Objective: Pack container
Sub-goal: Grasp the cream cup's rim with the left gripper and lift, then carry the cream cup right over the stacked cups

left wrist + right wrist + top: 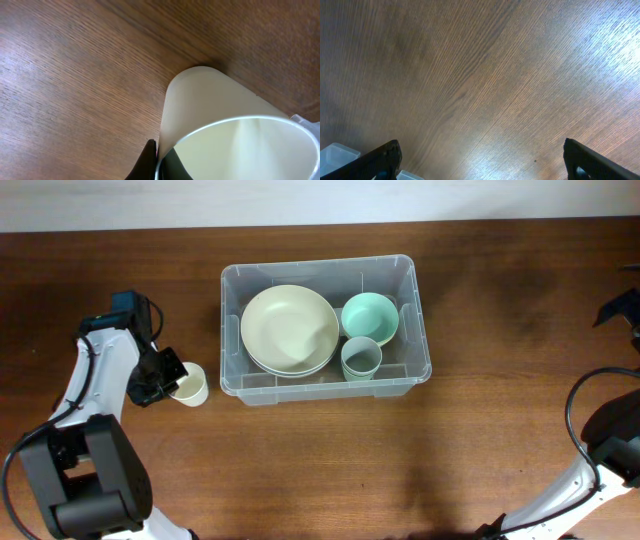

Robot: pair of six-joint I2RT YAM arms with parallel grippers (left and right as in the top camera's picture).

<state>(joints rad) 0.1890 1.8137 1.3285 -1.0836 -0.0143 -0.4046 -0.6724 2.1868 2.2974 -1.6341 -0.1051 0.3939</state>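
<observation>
I will next lift the cream cup with my left gripper past the stacked bowls, then lower it into the green cup, whose empty opening faces up.
The container, a clear plastic bin, stands at the table's middle. It holds stacked cream bowls, a green bowl and a green cup. Left of the bin a cream cup stands on the wood. My left gripper is shut on that cup's rim. In the left wrist view the cream cup fills the lower right of the frame, with one dark finger outside its wall and one inside where my left gripper pinches it. My right gripper is open over bare wood, nothing between its fingers.
A corner of the clear bin shows at the lower left of the right wrist view. A dark part of the right arm sits at the table's far right edge. The left arm stretches along the left side.
</observation>
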